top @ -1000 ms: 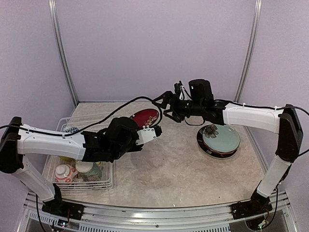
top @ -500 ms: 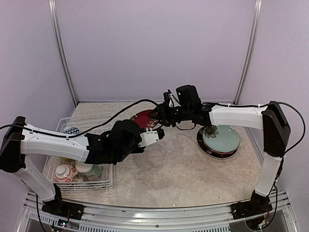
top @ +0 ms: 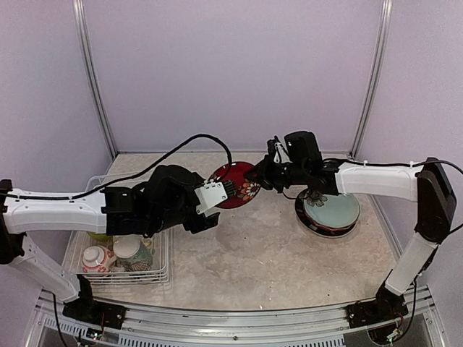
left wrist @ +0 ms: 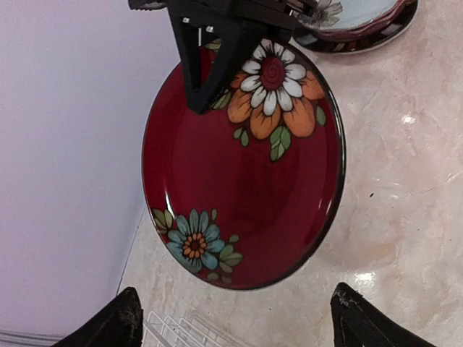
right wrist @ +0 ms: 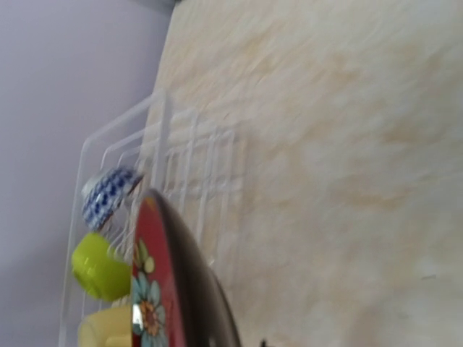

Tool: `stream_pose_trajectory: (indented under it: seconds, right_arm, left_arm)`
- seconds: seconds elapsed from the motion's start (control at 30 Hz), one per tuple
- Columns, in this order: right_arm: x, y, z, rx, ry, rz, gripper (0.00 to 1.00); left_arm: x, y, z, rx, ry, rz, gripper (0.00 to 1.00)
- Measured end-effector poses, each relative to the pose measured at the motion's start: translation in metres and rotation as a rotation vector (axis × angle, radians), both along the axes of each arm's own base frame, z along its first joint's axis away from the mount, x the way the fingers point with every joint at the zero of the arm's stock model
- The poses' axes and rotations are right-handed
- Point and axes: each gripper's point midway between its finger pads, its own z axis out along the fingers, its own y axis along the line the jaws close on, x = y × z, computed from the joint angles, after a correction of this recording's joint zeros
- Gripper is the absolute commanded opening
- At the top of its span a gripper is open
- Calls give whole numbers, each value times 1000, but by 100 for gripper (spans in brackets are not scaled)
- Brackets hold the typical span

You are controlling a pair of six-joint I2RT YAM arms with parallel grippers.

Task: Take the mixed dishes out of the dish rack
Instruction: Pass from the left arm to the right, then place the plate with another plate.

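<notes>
My right gripper swings over the pale teal plate next, then down to release the dark red floral plate [top: 236, 186] onto it, since that stack's top is clear.
The dark red floral plate [top: 236, 186] hangs tilted over the table, between the two arms. My right gripper [top: 256, 180] is shut on its far rim, and its black fingers [left wrist: 208, 63] pinch the plate [left wrist: 242, 170] at the top of the left wrist view. My left gripper [top: 221, 204] stands open just short of the plate's near rim, its fingertips [left wrist: 116, 324] wide apart and holding nothing. The white wire dish rack [top: 156, 277] at the left holds a red-white patterned bowl [top: 95, 257], a lime-green bowl [right wrist: 98, 269], a yellow mug [right wrist: 101, 330] and a blue-white patterned piece [right wrist: 108, 190].
A pale teal plate [top: 331, 207] lies on a dark-rimmed plate at the right of the table. The rack's corner wires [left wrist: 173, 329] lie just below my left fingers. Grey walls with metal posts close the back and sides.
My left gripper has opened, let go of the red plate and drawn back left. My right gripper has shut on the plate's rim and now carries it alone.
</notes>
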Motion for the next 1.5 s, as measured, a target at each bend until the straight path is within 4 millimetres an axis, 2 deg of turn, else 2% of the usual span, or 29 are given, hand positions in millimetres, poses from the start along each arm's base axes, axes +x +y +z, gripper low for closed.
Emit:
stream_pose_trajectory:
  seconds: [0.1,0.17,0.27,0.33,0.43,0.57,0.67,0.8,1.0,1.37,1.5]
  right_arm:
    - [7,-36,7,-20,-25,-79,0]
    - [10,-65,10,-41,-38,-143,0]
    - [9,-120,8,-81,-40,-263,0]
    - [5,-159,6,-108,-36,-350,0]
    - [-3,-215,4,-137,-37,-484,0]
    - [-16,-281,0,-166,-36,-650,0]
    - [-24,-314,-11,-178,-17,-725,0]
    - [-27,-337,-36,-207,50,-750,0]
    - [-27,-348,-60,-198,105,-729,0]
    - [-22,-343,-94,-181,148,-667,0]
    - [-24,-343,-101,-187,154,-664,14]
  left_arm:
    - [-4,13,34,-160,51,-3,98]
    - [1,30,63,-285,67,24,99]
    - [14,60,101,-445,60,98,99]
    - [24,78,115,-514,52,159,99]
    - [42,103,122,-598,57,265,99]
    - [61,133,118,-666,75,404,99]
    - [66,142,117,-701,86,448,99]
    - [67,145,116,-724,98,465,99]
    - [67,146,114,-728,108,473,99]
    - [68,145,109,-718,128,484,99]
    - [71,142,106,-703,142,487,99]
